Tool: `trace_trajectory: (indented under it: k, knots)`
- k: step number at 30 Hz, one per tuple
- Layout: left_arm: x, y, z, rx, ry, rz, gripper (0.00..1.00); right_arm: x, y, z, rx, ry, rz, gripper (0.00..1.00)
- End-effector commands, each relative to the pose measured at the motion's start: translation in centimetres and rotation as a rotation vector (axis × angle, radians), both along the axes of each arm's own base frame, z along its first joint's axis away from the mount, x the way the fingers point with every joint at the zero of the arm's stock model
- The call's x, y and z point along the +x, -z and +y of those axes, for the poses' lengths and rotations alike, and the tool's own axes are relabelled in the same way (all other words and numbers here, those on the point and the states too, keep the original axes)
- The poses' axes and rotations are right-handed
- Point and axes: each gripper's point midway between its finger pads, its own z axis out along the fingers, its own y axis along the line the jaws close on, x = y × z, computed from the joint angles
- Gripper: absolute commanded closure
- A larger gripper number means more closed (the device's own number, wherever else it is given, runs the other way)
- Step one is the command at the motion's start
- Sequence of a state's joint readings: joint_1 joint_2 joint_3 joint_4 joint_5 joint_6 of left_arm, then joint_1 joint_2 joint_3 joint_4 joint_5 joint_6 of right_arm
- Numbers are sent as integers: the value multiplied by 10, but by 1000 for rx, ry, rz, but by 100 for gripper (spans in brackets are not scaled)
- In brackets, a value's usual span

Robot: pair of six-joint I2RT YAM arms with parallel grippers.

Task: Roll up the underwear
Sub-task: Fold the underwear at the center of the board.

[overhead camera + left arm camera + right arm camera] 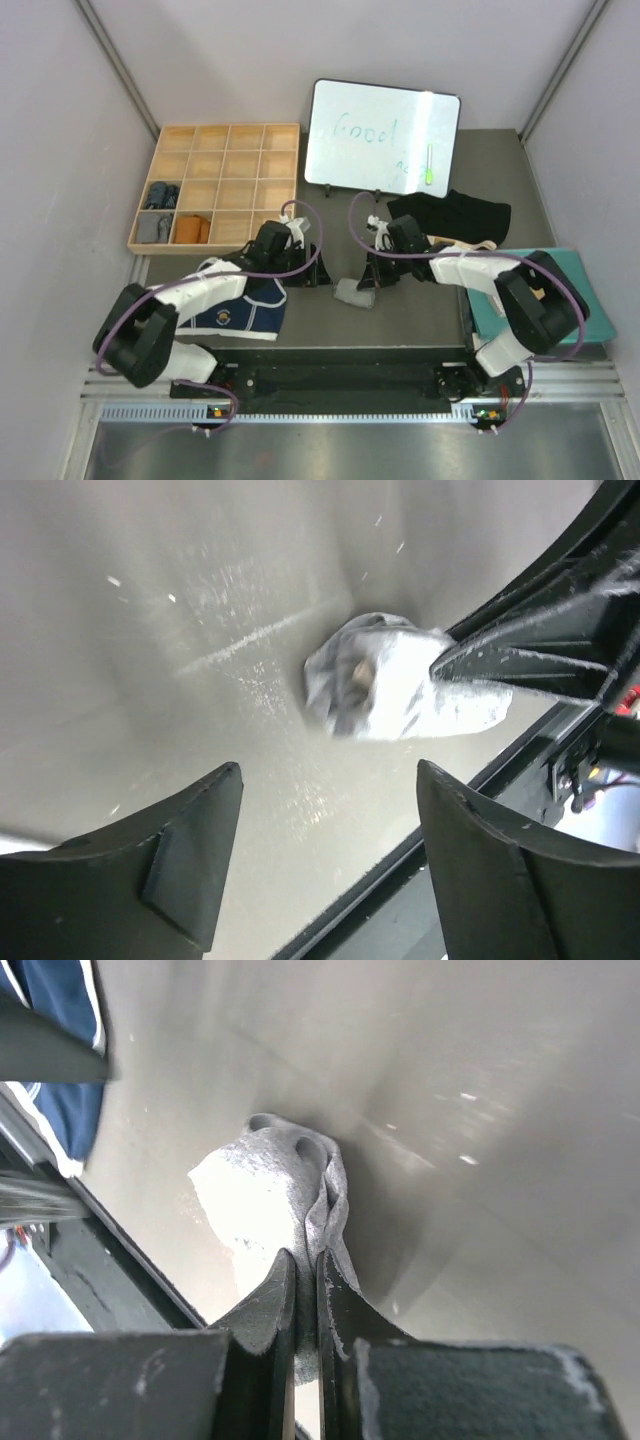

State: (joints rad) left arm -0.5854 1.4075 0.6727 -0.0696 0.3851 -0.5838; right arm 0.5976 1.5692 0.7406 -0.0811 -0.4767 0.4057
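Note:
The robot will next lift the roll in its right gripper to the tray's empty near corner cell (pixel 270 217), then lower it and let it go, because that cell is outward, to the left in the top view.
The grey underwear (pixel 355 293) lies as a small bundled roll on the table's middle, near the front edge. My right gripper (pixel 305 1255) is shut on a fold of the grey roll (pixel 265 1195), its jaws nearly touching with cloth pinched between. In the left wrist view, the grey roll (pixel 380 690) lies ahead of my left gripper (pixel 330 770), which stands open and empty just short of it. The right gripper's fingers (pixel 500 665) reach in from the right. The navy underwear (pixel 245 310) lies flat under the left arm. The black underwear (pixel 455 215) lies at the back right.
A wooden compartment tray (pixel 215 140) stands at the back left, with rolled cloth pieces (pixel 160 195) in its near-left cells. A whiteboard (pixel 380 135) leans at the back. A teal block (pixel 575 275) sits under the right arm. The table's dark front edge (pixel 440 825) is close.

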Motion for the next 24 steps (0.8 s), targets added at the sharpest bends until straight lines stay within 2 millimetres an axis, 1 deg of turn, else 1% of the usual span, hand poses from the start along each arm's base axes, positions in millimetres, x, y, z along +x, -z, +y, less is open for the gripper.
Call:
trace_trajectory:
  k: [1,2,3,5,6,7,8,9,10,11,12,13,14,15,16,17,18,19,20,21,23,24]
  knots:
    - [12,-44,25,69,-73,-108,25,14,-35,-15,-6,113,-48,100]
    - [13,-51,30,74,-89,-118,24,15,-40,-13,5,123,-53,100]
    - [17,-64,38,75,-121,-152,24,18,-53,-12,28,136,-77,100]
    - [17,-80,52,106,-158,-166,23,24,-67,-11,62,196,-88,100]
    - [17,-97,60,99,-187,-207,21,27,-73,-10,81,221,-94,100]
    - [23,-110,70,117,-229,-253,20,29,-85,-9,120,272,-94,100]
    - [21,-117,78,133,-254,-265,18,35,-99,-2,174,292,-126,100]
    - [22,-134,88,121,-296,-320,16,36,-105,2,195,311,-139,100]
    - [25,-145,98,138,-336,-367,11,45,-119,4,213,358,-181,100]
    - [26,-151,109,160,-376,-387,7,42,-125,15,213,350,-199,100]
    - [24,-162,115,155,-396,-423,1,46,-133,21,218,365,-223,100]
    - [26,-169,121,176,-414,-453,1,56,-149,27,247,406,-252,100]
    - [26,-172,126,188,-425,-467,1,63,-154,39,281,415,-262,100]
    - [24,-176,130,198,-434,-478,1,65,-158,48,303,420,-263,100]
    - [24,-180,135,210,-449,-492,1,73,-168,54,332,463,-271,100]
    - [26,-182,142,232,-482,-505,1,81,-159,63,320,481,-264,100]
    - [26,-186,146,237,-498,-526,1,80,-164,76,345,478,-262,100]
    - [26,-185,151,257,-506,-535,1,93,-174,84,364,519,-295,100]
    - [28,-186,158,284,-534,-545,1,99,-162,94,352,524,-281,100]
    - [28,-186,162,306,-545,-547,1,104,-176,110,398,543,-287,100]
    - [29,-190,169,326,-577,-555,1,111,-175,126,417,566,-281,100]
    - [30,-192,172,334,-591,-563,1,122,-169,138,422,596,-271,100]
